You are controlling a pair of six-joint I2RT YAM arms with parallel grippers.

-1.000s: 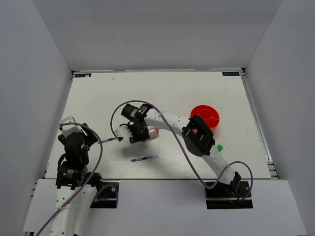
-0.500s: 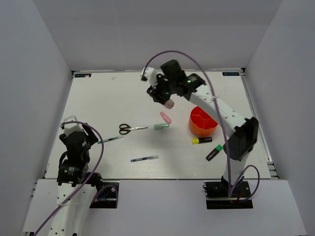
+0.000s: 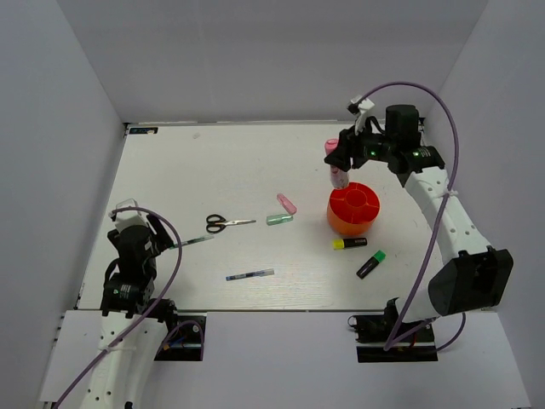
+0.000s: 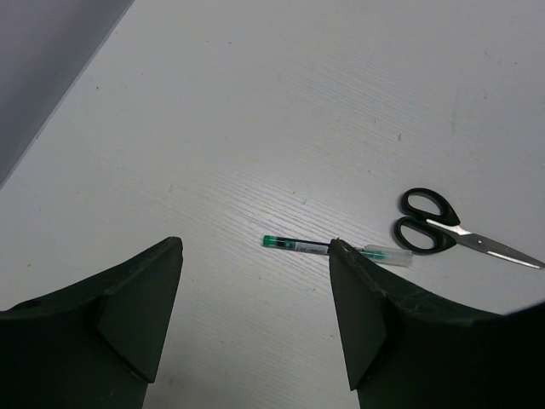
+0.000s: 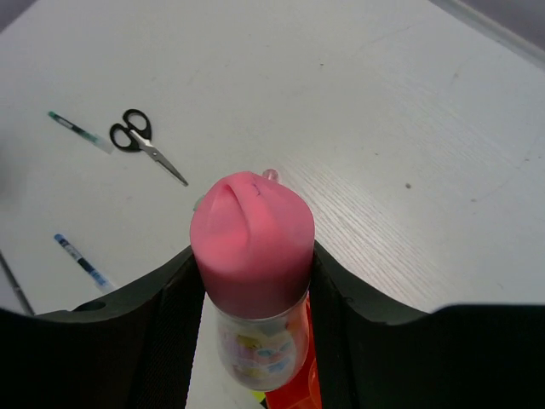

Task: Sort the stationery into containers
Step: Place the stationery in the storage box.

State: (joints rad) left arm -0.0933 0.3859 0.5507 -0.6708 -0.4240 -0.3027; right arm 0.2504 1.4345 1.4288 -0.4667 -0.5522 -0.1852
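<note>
The right gripper moves to the right in the top view and down next, freeing the tube (image 3: 338,178) in the cup's open middle, since it overhangs the cup's rim.
My right gripper (image 3: 339,158) is shut on the fat pink tube (image 3: 338,178) and holds it upright just above the far-left rim of the orange-red cup (image 3: 353,210). In the right wrist view the tube (image 5: 251,247) fills the gap between the fingers, with the cup's rim (image 5: 305,385) below it. The scissors (image 3: 228,223), pink marker (image 3: 287,204), pale green marker (image 3: 279,219), yellow marker (image 3: 350,243), green-black marker (image 3: 370,263) and a thin pen (image 3: 249,274) lie on the table. My left gripper (image 3: 158,239) is open and empty above a green-tipped pen (image 4: 324,247).
White walls close in the table on three sides. The scissors (image 4: 460,235) lie just right of the green-tipped pen. The arm bases stand at the near edge.
My right arm has swung from the middle of the table up and to the right, carrying the pink tube to the cup. The left arm has barely moved.
</note>
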